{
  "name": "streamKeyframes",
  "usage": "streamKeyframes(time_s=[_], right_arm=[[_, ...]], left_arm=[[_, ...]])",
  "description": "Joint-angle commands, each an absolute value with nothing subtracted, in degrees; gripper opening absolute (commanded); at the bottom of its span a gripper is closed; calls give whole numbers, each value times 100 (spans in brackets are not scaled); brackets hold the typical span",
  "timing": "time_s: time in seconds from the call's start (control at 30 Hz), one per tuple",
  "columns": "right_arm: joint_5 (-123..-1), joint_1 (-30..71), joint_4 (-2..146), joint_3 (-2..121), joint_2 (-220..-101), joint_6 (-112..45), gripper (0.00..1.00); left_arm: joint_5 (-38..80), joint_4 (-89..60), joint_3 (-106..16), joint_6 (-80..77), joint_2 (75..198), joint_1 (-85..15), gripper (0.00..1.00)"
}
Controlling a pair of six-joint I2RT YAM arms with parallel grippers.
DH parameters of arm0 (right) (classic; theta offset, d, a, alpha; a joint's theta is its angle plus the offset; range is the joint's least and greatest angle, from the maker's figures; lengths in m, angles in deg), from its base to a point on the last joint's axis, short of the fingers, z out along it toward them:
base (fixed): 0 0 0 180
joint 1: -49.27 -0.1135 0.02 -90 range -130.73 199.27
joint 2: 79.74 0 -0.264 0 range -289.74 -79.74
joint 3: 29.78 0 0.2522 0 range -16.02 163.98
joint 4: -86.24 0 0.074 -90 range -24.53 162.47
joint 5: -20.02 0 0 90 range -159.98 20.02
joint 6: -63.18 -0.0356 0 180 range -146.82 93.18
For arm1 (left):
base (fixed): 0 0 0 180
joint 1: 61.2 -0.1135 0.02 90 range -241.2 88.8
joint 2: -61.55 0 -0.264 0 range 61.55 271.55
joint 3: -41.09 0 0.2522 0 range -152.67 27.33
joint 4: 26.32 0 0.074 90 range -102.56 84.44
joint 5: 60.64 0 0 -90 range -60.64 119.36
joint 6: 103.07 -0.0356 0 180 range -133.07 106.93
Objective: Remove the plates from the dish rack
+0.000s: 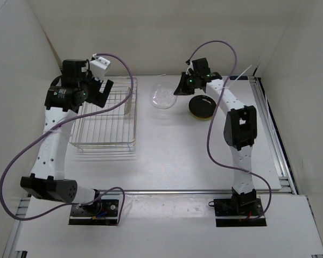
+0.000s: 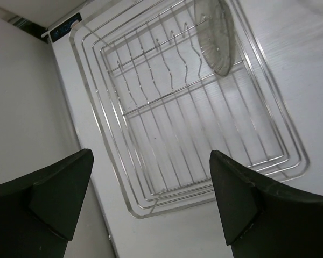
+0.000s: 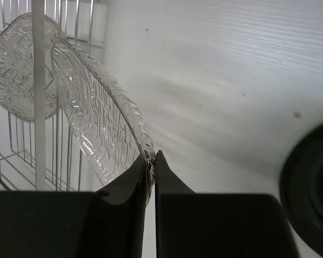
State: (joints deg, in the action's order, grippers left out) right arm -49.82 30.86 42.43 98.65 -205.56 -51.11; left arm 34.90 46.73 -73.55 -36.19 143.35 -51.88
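Observation:
The second clear plate comes down next in my right gripper onto bare tabletop between rack (image 1: pixel 102 121) and black plate, which lies below. The gripper then releases the clear plate's rim.
The silver wire dish rack (image 1: pixel 102 121) lies on the left of the table, and one clear plate (image 1: pixel 128 101) stands on edge in its far right corner. My left gripper (image 1: pixel 99 95) hovers open and empty over the rack's far side. From the left wrist I see the dish rack (image 2: pixel 167 123) below and that clear plate (image 2: pixel 215 35). My right gripper (image 1: pixel 181 87) is shut on the rim of a second clear plate (image 1: pixel 164 97), tilted between the rack and a black plate (image 1: pixel 201 106). In the right wrist view the gripper (image 3: pixel 151 157) pinches this plate (image 3: pixel 97 118).
The black plate lies on top of a low stack with a yellow-green edge showing beneath, right of centre. It appears at the right edge of the right wrist view as black plate (image 3: pixel 312 188). White walls close in the table on three sides.

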Motion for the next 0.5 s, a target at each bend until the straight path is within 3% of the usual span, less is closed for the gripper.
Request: streamKeyframes(time_s=[0.0, 0.27, 0.47], right_arm=[[-4994, 2898, 4268, 10500, -20980, -5090, 0], [-4994, 2844, 4004, 10852, -21693, -4484, 0], [-4862, 3019, 3733, 10922, -21895, -4053, 0]], left_arm=[[2508, 4800, -7295, -3373, 13996, -5538, 100], [1128, 5178, -7357, -3145, 13890, -6094, 100], [810, 5178, -7225, -3031, 13890, -6208, 100]])
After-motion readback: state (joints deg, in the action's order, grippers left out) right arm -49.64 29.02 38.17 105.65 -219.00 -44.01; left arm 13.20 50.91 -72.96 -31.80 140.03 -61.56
